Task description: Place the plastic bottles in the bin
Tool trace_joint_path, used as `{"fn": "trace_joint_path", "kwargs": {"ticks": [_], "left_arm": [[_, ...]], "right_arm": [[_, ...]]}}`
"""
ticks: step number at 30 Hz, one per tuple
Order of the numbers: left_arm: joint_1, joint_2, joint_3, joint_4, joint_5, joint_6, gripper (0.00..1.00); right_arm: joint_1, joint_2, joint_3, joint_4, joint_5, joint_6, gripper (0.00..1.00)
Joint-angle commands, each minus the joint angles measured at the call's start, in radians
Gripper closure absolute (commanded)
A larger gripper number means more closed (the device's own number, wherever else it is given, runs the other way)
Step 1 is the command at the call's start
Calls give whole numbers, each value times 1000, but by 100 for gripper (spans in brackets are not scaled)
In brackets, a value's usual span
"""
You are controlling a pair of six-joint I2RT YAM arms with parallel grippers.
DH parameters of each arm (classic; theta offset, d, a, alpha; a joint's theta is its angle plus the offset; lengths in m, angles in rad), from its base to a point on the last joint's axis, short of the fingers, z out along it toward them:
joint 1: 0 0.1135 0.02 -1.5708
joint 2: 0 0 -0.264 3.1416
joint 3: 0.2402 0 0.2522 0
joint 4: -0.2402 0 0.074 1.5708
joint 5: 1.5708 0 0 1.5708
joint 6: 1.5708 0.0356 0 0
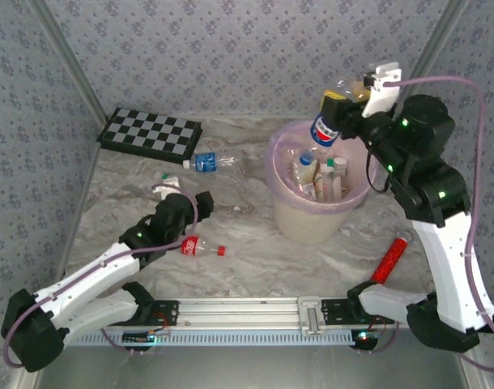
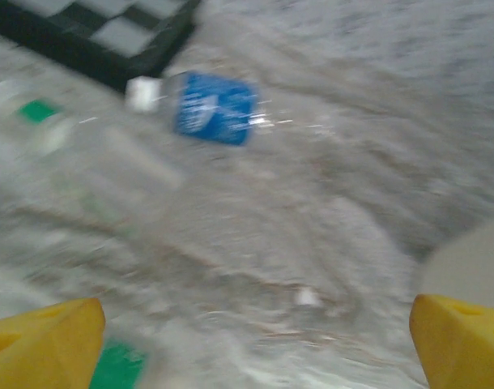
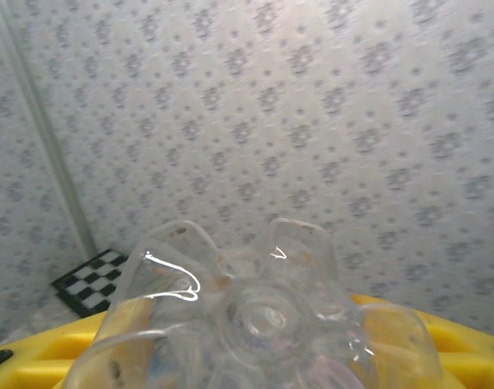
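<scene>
My right gripper should next tilt and go down inside the pink liner [image 1: 310,177] and let go of the clear bottle among the others, because the clear bottle hangs above the bin's opening.
My right gripper [image 1: 344,109] is shut on a clear plastic bottle with a blue label [image 1: 325,130] and holds it above the bin [image 1: 289,212], a cream bucket with a pink liner and several bottles inside. In the right wrist view the bottle's clear base [image 3: 263,312] sits between my yellow fingers [image 3: 61,352]. My left gripper [image 1: 172,197] is open low over the table, next to a small bottle [image 1: 164,183]. A red-labelled bottle [image 1: 200,246] lies beside the left arm. A blue-labelled bottle [image 1: 208,162] [image 2: 215,108] lies near the board. The left wrist view is blurred, and its fingertips [image 2: 44,348] stand wide apart.
A black-and-white chequered board [image 1: 150,132] lies at the back left. A red cylinder [image 1: 390,259] lies on the table near the right arm's base. A metal rail [image 1: 247,310] runs along the near edge. Patterned walls close in the table.
</scene>
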Motion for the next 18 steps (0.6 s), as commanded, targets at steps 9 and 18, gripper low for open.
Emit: {"fn": "trace_joint_path", "kwargs": {"ticks": [9, 18], "left_arm": [[69, -37, -14, -125, 24, -140, 5], [89, -66, -32, -116, 31, -144, 9]], "right_arm": [[-19, 124, -161, -120, 31, -66, 53], [-19, 210, -290, -168, 10, -12, 54]]}}
